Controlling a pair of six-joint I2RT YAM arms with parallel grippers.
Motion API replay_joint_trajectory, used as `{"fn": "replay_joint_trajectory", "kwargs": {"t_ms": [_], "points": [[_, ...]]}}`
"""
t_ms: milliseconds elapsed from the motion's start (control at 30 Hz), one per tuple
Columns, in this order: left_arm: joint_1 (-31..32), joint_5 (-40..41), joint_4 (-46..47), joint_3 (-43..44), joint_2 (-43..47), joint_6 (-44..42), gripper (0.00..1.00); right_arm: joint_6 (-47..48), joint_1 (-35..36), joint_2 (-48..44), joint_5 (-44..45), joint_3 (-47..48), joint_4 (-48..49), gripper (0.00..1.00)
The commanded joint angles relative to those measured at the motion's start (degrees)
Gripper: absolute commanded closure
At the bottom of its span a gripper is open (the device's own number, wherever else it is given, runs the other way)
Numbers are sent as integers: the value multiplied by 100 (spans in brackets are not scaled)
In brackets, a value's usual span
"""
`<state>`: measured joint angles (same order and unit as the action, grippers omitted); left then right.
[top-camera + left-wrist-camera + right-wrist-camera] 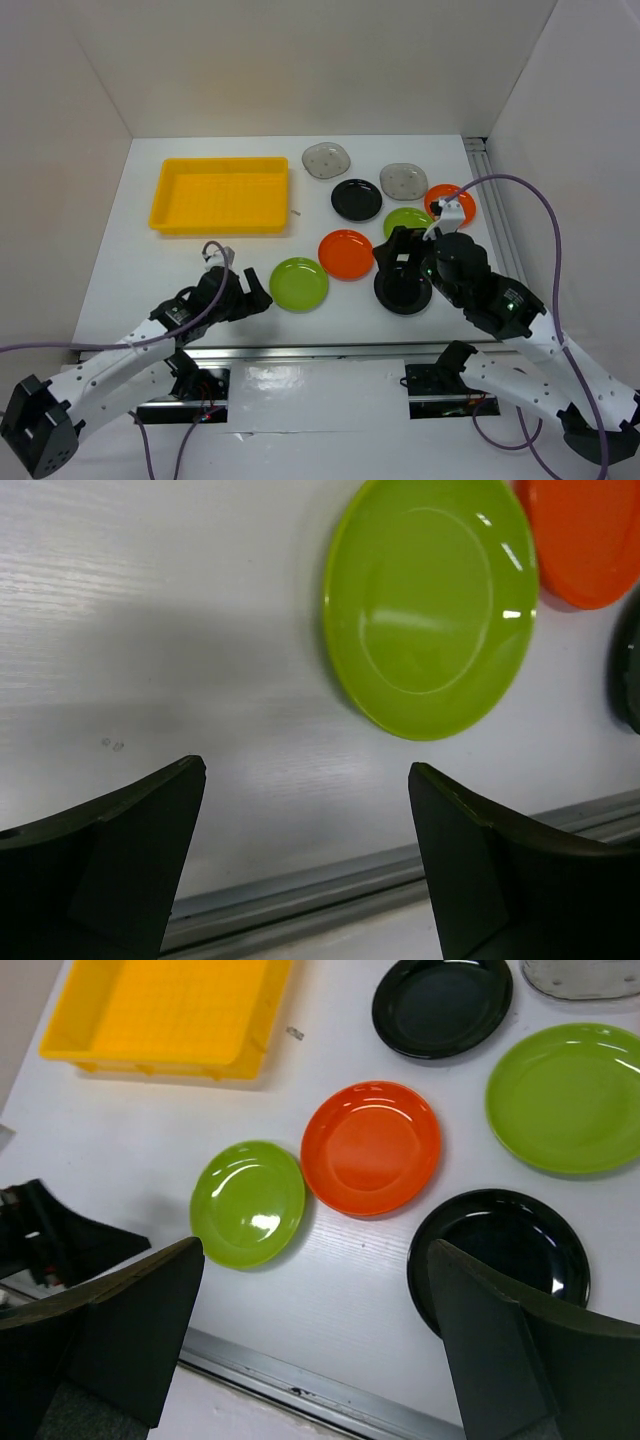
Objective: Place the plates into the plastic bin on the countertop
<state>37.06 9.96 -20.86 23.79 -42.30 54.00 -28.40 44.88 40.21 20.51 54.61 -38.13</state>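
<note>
My left gripper needs to go down toward the right in the top view and straddle the lime plate's rim where it is away from the orange plate, because the rim is free there.
The yellow plastic bin [220,195] [170,1015] sits empty at the back left of the white countertop [130,250]. To its right lie several plates: two grey ones [328,160] [404,181], a black one [357,200], an orange one [346,254] and a lime one [299,284]. My left gripper [262,297] [305,770] is open just left of that lime plate [430,605], apart from it. My right gripper [400,265] [315,1248] hangs open above the near black plate [403,295] [500,1260]. It partly hides a second lime plate [408,222] and a second orange plate [451,205].
White walls close in the left, back and right. A metal rail [490,200] runs along the right side. A metal strip [330,890] marks the near table edge below both grippers. A tiny speck [296,212] lies beside the bin.
</note>
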Motion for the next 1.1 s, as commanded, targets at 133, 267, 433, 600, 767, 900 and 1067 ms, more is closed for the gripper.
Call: {"fn": "replay_joint_trajectory", "kwargs": {"t_ms": [133,267,433,600,767,900,1067], "points": [[-322,-2,2014,-304,-1233,94,8,98,38,-337,-354,-38,456,0],[-726,-633,2735,-305,-2199,23,16,98,38,-452,-302,-91,403,0],[-989,-1083,3360,-480,-2818,23,30,98,38,-557,-189,-91,350,0],[-1122,-1496,3826,-542,-3205,-29,41,98,38,-558,-188,-144,297,0],[-1175,-1461,3476,-375,-3390,-82,66,98,38,-558,-188,-144,297,0],[-1175,-1233,3334,-375,-3390,-153,72,98,38,-558,-188,-144,350,0],[-1227,-1181,3089,-253,-3337,-258,100,98,38,-558,-293,-249,412,0]]}}
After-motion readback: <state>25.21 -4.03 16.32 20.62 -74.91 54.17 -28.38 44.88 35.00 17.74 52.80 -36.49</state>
